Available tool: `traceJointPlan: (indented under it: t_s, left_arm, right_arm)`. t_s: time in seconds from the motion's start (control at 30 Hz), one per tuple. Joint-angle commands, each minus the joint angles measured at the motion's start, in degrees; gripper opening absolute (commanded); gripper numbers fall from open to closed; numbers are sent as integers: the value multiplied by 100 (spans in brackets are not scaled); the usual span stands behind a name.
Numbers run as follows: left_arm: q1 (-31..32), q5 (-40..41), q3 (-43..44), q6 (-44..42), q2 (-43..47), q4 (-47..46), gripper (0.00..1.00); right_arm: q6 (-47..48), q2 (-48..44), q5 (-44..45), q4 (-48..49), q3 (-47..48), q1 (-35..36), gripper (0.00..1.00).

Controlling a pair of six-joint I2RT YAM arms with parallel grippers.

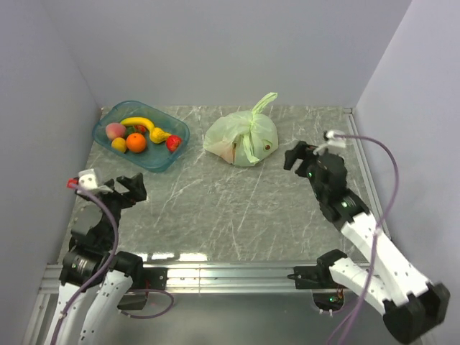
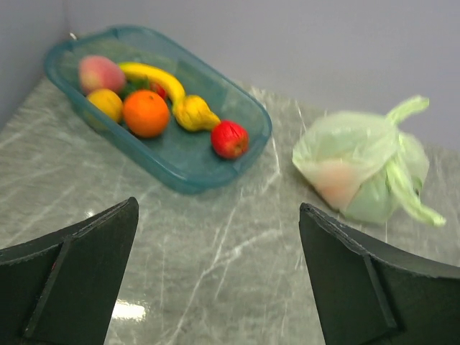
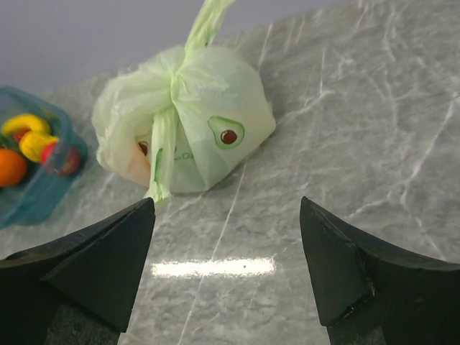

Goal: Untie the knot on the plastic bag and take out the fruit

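Observation:
I will next move my right gripper to the left in the top view and lower it onto the bag's avocado-printed side, because the bag's plastic bulges beside the knot.
The pale green plastic bag sits tied shut at the back middle of the table, with something pinkish showing through its left side. It also shows in the left wrist view and the right wrist view. The knot is on top of the bag, with one ear sticking up and one strip hanging down; it shows in the right wrist view too. My left gripper is open and empty at the near left. My right gripper is open and empty, just right of the bag.
A teal tray at the back left holds a banana, an orange, a peach and other fruit. Grey walls close in the table on three sides. A metal rail runs along the near edge.

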State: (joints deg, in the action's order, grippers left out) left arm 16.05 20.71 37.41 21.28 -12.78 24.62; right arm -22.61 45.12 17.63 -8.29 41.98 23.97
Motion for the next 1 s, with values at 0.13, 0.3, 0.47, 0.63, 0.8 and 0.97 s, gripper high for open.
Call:
traceJointPlan:
  t_s: [0.13, 0.3, 0.47, 0.63, 0.8, 0.97]
  left_arm:
    - [-6, -911, 56, -115, -603, -159, 99]
    - [-15, -1104, -40, -194, -542, -317, 99]
    - [-23, -1218, -84, -229, -533, -379, 99]
    - [-23, -1350, -111, -273, -577, -449, 99]
    - [-32, -1736, -164, -291, -936, -651, 99]
    - [-32, -2455, 169, -186, -1980, -573, 99]
  right_arm:
    - [556, 2428, -954, 1092, 1408, -103, 88]
    - [661, 4397, -1243, 1445, 2445, -304, 88]
    - [741, 6041, -1184, 1366, 3631, -375, 86]
    - [890, 6309, -1524, 1041, 3880, -366, 3]
    - [1135, 5044, -1631, 1111, 2493, -86, 0]
    - [1163, 3628, -1745, 935, 1272, 327, 0]
